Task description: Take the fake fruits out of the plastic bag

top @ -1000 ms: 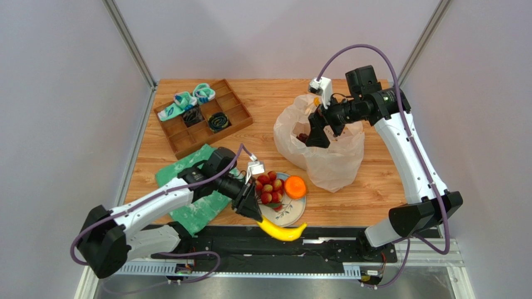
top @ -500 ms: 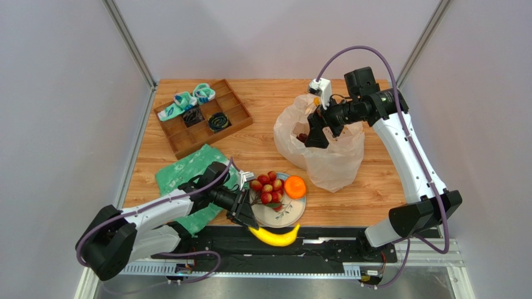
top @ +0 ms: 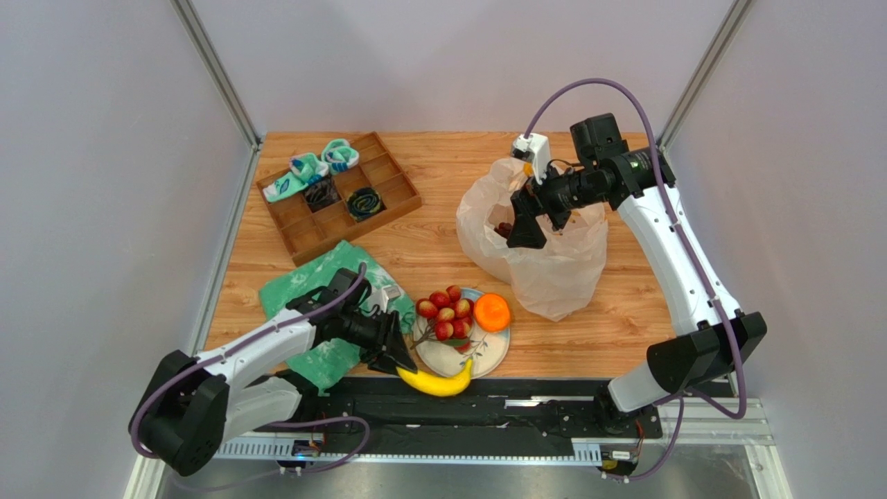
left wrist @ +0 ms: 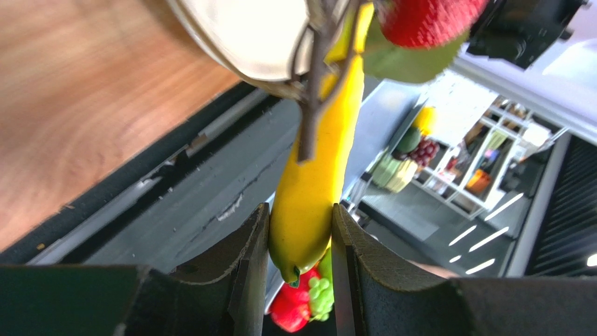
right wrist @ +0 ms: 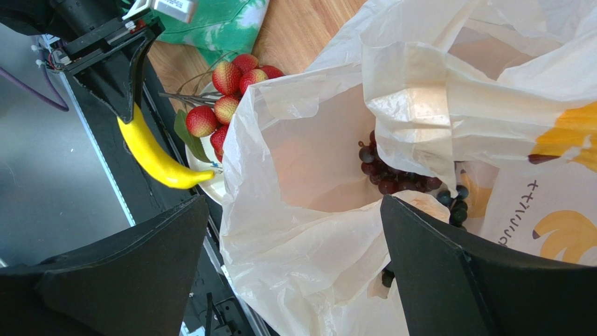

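Observation:
I need to carry the banana (top: 437, 383) with my left gripper to the right in the top view and outward, and release it on the plate's bare near part.
My left gripper (top: 401, 364) (left wrist: 300, 238) is shut on one end of the yellow banana (top: 437, 383) (left wrist: 315, 189), at the table's front edge. The banana's other end reaches the plate (top: 487, 357). The plate holds the cluster of red balls (top: 446, 312) and the orange (top: 492, 311). My right gripper (top: 524, 224) (right wrist: 294, 203) is open and empty, just above the mouth of the plastic bag (top: 552, 265) (right wrist: 315, 266). The dark purple grape bunch (right wrist: 392, 175) lies inside the bag. The banana (right wrist: 154, 157) and red balls (right wrist: 228, 98) also show in the right wrist view.
A wooden compartment tray (top: 338, 192) with small items stands at the back left. A green-white mottled cloth (top: 312, 291) lies under my left arm. A black rail (top: 541, 400) runs along the table's front edge, below the banana.
My left gripper has drawn back to the left with the banana, which has shifted left along the front edge. My right gripper has barely moved.

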